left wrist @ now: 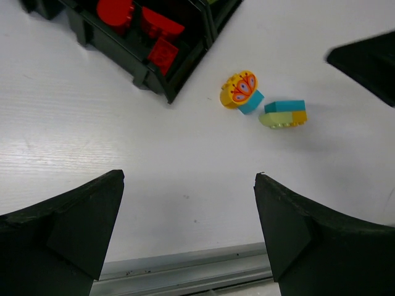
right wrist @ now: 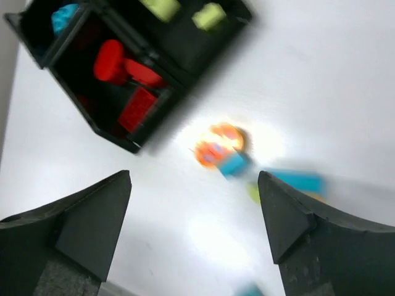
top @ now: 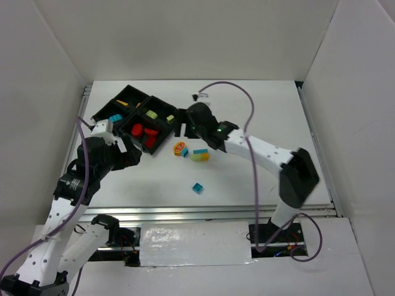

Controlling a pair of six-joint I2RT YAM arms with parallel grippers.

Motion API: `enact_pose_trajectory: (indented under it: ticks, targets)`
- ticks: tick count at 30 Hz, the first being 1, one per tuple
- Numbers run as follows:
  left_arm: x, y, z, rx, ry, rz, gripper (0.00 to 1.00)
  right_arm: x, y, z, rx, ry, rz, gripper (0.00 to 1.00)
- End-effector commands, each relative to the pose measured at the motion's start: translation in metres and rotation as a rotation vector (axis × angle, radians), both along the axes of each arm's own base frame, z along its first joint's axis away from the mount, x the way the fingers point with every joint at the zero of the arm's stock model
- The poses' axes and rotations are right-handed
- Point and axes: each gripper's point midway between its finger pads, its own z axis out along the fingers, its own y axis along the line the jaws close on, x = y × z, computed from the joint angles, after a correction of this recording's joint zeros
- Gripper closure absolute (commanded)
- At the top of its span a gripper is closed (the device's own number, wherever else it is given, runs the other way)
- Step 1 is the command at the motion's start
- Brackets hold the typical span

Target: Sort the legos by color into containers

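Observation:
The robot's left gripper should next swing to the right in the top view and come down onto the lone teal brick [top: 197,188], because the table around that brick is bare.
The black tray [top: 165,137] of four containers sits at the far left. Its compartments hold red legos [top: 143,131], pale green ones [top: 152,115], an orange one [top: 125,102] and a teal one [top: 115,118]. On the table lie an orange round brick on teal [top: 179,148], a teal-green-yellow brick [top: 200,154] and a lone teal brick [top: 197,188]. My right gripper [top: 182,125] hovers open and empty by the tray's right corner; its own view is blurred. My left gripper [top: 131,150] is open and empty near the tray's front corner.
White walls enclose the table on three sides. A metal rail [left wrist: 185,268] runs along the near edge just below my left fingers [left wrist: 80,228]. The right arm's dark tip [left wrist: 370,58] shows at the upper right of the left wrist view.

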Motion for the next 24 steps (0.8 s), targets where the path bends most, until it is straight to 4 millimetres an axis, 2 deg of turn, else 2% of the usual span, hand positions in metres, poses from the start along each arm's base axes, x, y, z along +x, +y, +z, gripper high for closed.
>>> enact_pose_trajectory:
  ticks: [1, 2, 3, 4, 5, 6, 7, 8, 10, 11, 12, 14, 20, 24]
  targets:
    - [0.010, -0.034, -0.004, -0.047, 0.010, -0.153, 0.01, -0.022, -0.078, 0.042, 0.005, -0.093, -0.186, 0.09]
    - [0.011, -0.042, -0.007, -0.062, 0.029, -0.171, 0.00, -0.031, -0.094, 0.039, -0.005, -0.076, -0.207, 0.05]
    - [0.009, -0.059, -0.021, -0.073, 0.078, -0.218, 0.01, -0.045, -0.118, 0.042, 0.004, -0.082, -0.229, 0.05]
    - [0.008, -0.070, -0.027, -0.105, 0.101, -0.228, 0.00, -0.053, -0.131, 0.042, 0.005, -0.079, -0.239, 0.05]
    - [0.002, -0.099, -0.038, -0.103, 0.122, -0.307, 0.00, -0.066, -0.152, 0.045, 0.012, -0.081, -0.256, 0.05]
    - [-0.001, -0.114, -0.045, -0.095, 0.139, -0.335, 0.00, -0.072, -0.161, 0.046, 0.010, -0.082, -0.257, 0.04]
    - [0.002, -0.121, -0.053, -0.058, 0.142, -0.311, 0.00, -0.079, -0.168, 0.049, 0.013, -0.086, -0.250, 0.04]
    - [-0.007, -0.149, -0.068, -0.015, 0.181, -0.388, 0.01, -0.092, -0.181, 0.053, 0.012, -0.094, -0.252, 0.04]
    - [-0.010, -0.171, -0.084, 0.039, 0.206, -0.447, 0.00, -0.102, -0.194, 0.058, 0.004, -0.104, -0.263, 0.04]
    - [-0.018, -0.192, -0.087, 0.056, 0.202, -0.514, 0.01, -0.113, -0.204, 0.063, 0.003, -0.109, -0.263, 0.04]
    - [-0.019, -0.200, -0.108, 0.122, 0.239, -0.546, 0.01, -0.118, -0.208, 0.065, 0.001, -0.110, -0.263, 0.04]
    - [-0.024, -0.218, -0.125, 0.190, 0.261, -0.593, 0.00, -0.132, -0.222, 0.072, 0.005, -0.126, -0.272, 0.03]
    - [-0.014, -0.250, -0.151, 0.263, 0.265, -0.665, 0.00, -0.158, -0.244, 0.095, 0.061, -0.197, -0.272, 0.03]
    - [-0.011, -0.257, -0.173, 0.345, 0.300, -0.658, 0.06, -0.164, -0.245, 0.097, 0.060, -0.197, -0.248, 0.03]
